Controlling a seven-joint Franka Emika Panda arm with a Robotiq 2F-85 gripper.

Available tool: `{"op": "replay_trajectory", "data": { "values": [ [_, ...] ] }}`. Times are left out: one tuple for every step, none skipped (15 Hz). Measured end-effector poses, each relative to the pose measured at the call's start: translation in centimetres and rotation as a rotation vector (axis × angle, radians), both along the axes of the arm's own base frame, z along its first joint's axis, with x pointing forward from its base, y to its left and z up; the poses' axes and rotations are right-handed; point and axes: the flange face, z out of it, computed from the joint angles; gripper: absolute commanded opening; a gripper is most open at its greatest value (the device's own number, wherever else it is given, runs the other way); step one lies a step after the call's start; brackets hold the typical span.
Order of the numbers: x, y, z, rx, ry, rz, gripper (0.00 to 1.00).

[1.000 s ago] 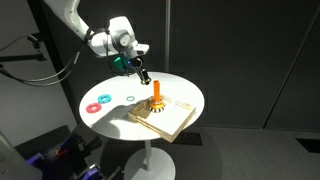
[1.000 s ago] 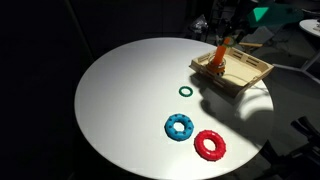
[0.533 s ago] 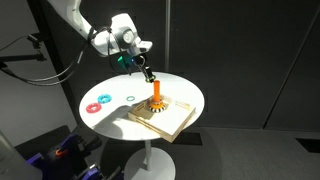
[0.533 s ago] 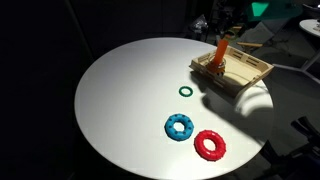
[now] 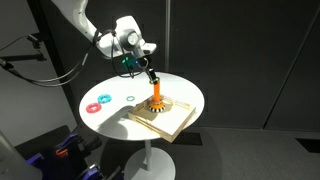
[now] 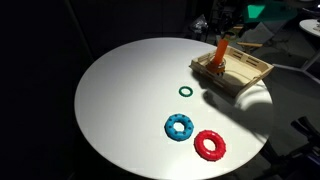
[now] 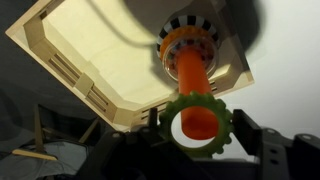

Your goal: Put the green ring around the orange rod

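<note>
The rod's tip [image 5: 156, 81] [image 7: 200, 124] is off-center in the ring's hole. To get the ring over it, my gripper should first move slightly toward the rod, then lower the ring and open.
My gripper [image 7: 200, 130] is shut on a green gear-edged ring [image 7: 197, 149], one finger on each side of it. In the wrist view the orange rod [image 7: 190, 75] shows through the ring's hole, rising from its striped round base [image 7: 188, 35] on the tan wooden board [image 7: 90, 50]. In an exterior view the gripper [image 5: 148, 74] hangs just above and to the left of the rod [image 5: 157, 93]. The rod [image 6: 220, 50] and board [image 6: 240, 72] also show at the far side of the white round table. I cannot tell whether the ring touches the rod's tip.
A small green ring [image 5: 131, 97] [image 6: 185, 91], a blue ring [image 5: 104, 98] [image 6: 180, 127] and a red ring [image 5: 92, 106] [image 6: 210, 145] lie on the white round table [image 6: 120, 100]. The surroundings are dark, with a cable and stand behind the arm.
The gripper with the green ring has moved a little to the right, closer to the orange rod. The rings on the table have not moved.
</note>
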Motion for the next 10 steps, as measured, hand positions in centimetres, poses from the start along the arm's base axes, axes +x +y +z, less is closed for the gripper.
{"op": "replay_trajectory", "data": {
  "values": [
    [0.2, 0.0, -0.2, 0.000, 0.000, -0.003, 0.49],
    [0.4, 0.0, -0.4, 0.000, 0.000, -0.004, 0.49],
    [0.5, 0.0, -0.7, 0.001, 0.000, -0.004, 0.49],
    [0.7, 0.1, -0.9, 0.001, -0.001, -0.004, 0.49],
    [0.9, 0.1, -1.1, 0.002, -0.003, -0.003, 0.49],
    [1.1, 0.1, -1.3, 0.002, -0.005, -0.002, 0.49],
    [1.2, 0.2, -1.5, 0.002, -0.005, -0.002, 0.49],
    [1.4, 0.1, -1.7, 0.002, -0.005, -0.001, 0.49],
    [1.5, 0.1, -1.8, 0.003, -0.008, -0.002, 0.49],
    [1.8, 0.1, -1.8, 0.006, -0.010, -0.005, 0.49]
  ]
}}
